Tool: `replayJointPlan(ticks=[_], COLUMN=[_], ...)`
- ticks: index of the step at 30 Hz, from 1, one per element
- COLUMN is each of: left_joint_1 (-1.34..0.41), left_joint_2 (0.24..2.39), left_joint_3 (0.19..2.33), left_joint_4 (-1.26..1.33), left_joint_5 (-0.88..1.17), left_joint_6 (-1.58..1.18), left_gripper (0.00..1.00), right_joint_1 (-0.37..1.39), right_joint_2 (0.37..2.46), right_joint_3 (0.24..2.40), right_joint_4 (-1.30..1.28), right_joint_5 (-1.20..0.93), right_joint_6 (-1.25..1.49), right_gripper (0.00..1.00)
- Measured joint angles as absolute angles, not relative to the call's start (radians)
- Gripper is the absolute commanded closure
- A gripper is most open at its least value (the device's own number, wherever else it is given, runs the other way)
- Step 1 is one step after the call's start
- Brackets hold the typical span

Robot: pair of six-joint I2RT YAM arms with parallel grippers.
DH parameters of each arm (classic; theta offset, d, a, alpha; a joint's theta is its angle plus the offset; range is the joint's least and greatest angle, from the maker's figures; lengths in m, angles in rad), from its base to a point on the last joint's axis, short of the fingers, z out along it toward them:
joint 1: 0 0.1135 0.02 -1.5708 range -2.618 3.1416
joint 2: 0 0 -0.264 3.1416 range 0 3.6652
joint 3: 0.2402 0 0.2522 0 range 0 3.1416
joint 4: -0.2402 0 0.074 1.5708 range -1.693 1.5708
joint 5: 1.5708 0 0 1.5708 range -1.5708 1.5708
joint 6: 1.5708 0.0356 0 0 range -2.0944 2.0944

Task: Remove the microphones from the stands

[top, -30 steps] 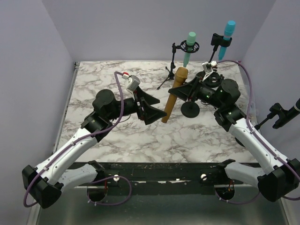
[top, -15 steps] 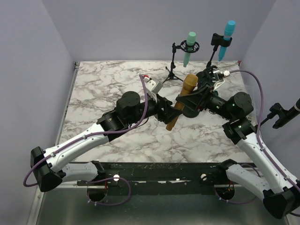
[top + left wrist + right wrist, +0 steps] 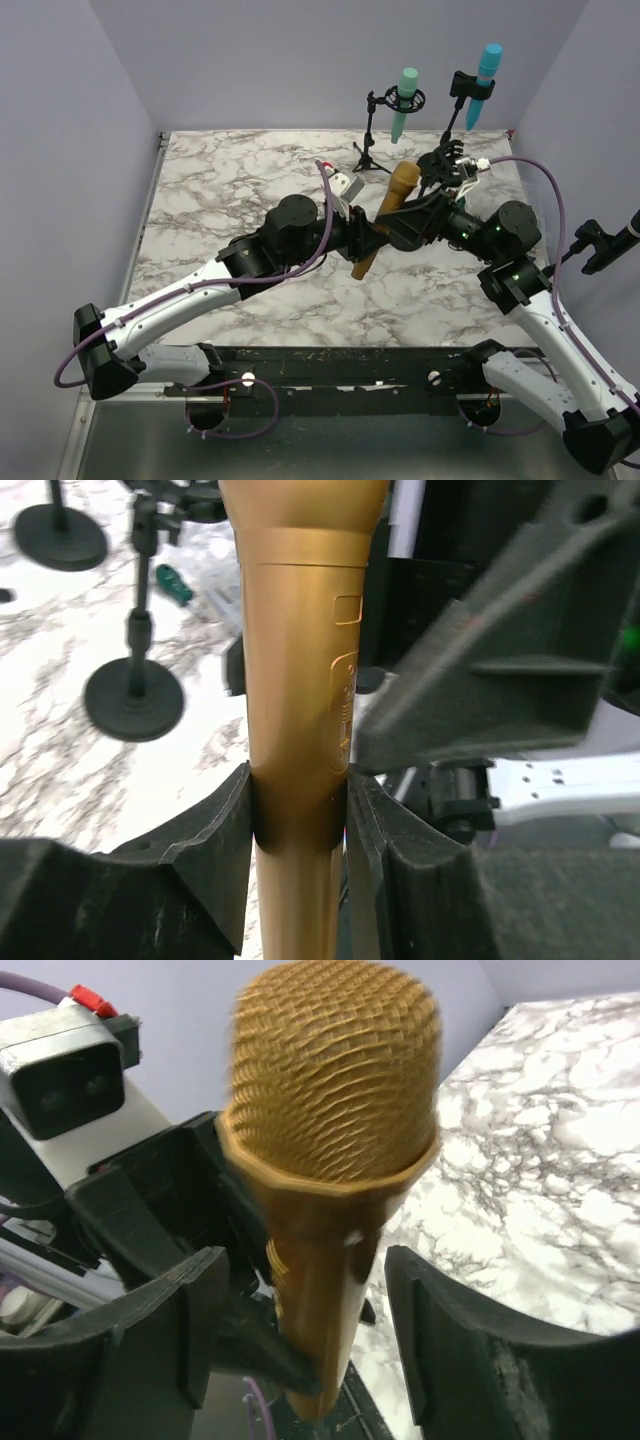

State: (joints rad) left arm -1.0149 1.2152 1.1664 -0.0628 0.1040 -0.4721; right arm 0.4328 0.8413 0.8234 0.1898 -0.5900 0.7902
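The microphone is apart from the black stand, so I will move my left gripper to the left in the top view and down onto the bare marble to let go of the microphone.
The gold microphone (image 3: 402,182) hangs tilted above the marble table, head up and to the right. My left gripper (image 3: 368,238) is shut on its handle; in the left wrist view the gripper (image 3: 298,800) presses both sides of the gold body (image 3: 300,680). My right gripper (image 3: 392,222) is open just below the mesh head (image 3: 335,1090), and in the right wrist view the gripper (image 3: 305,1270) leaves a gap between the handle and each of its pads. A black stand with a round base (image 3: 133,695) stands on the table behind, apart from the microphone.
A teal microphone (image 3: 407,95) on a tripod stand and a blue microphone (image 3: 486,68) on another stand are at the back right. A black clip stand (image 3: 600,245) juts in at the right edge. Purple walls close in three sides of the table (image 3: 220,180).
My left arm swung right and its gripper shut on the microphone's handle. My right gripper let go of the microphone and opened; the microphone kept about the same tilt, held by my left gripper.
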Motion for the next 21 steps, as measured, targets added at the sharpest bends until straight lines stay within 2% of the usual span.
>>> replayJointPlan(ticks=[1, 2, 7, 14, 17, 21], left_joint_1=[-1.013, -1.01, -0.932, -0.599, -0.452, -0.333], left_joint_2=[1.215, 1.215, 1.197, 1.169, 1.322, 1.648], left_joint_3=[1.169, 1.169, 1.169, 1.116, 1.222, 1.486], left_joint_4=[-0.079, -0.088, -0.211, -0.333, -0.464, -0.615], left_joint_5=[0.088, 0.075, 0.039, 0.126, 0.152, 0.152], left_joint_6=[-0.472, -0.472, -0.495, -0.556, -0.544, -0.473], left_gripper=[1.0, 1.0, 1.0, 1.0, 1.0, 1.0], right_joint_1=[0.433, 0.433, 0.433, 0.433, 0.433, 0.433], right_joint_2=[0.841, 0.841, 0.841, 0.812, 0.768, 0.703], right_joint_3=[0.831, 0.842, 0.961, 1.052, 1.044, 1.04], right_joint_4=[0.166, 0.142, -0.038, -0.206, -0.25, -0.284], right_joint_5=[-0.588, -0.582, -0.496, -0.35, -0.279, -0.21], right_joint_6=[0.775, 0.759, 0.656, 0.536, 0.512, 0.49], right_gripper=[0.06, 0.0, 0.0, 0.0, 0.0, 0.0])
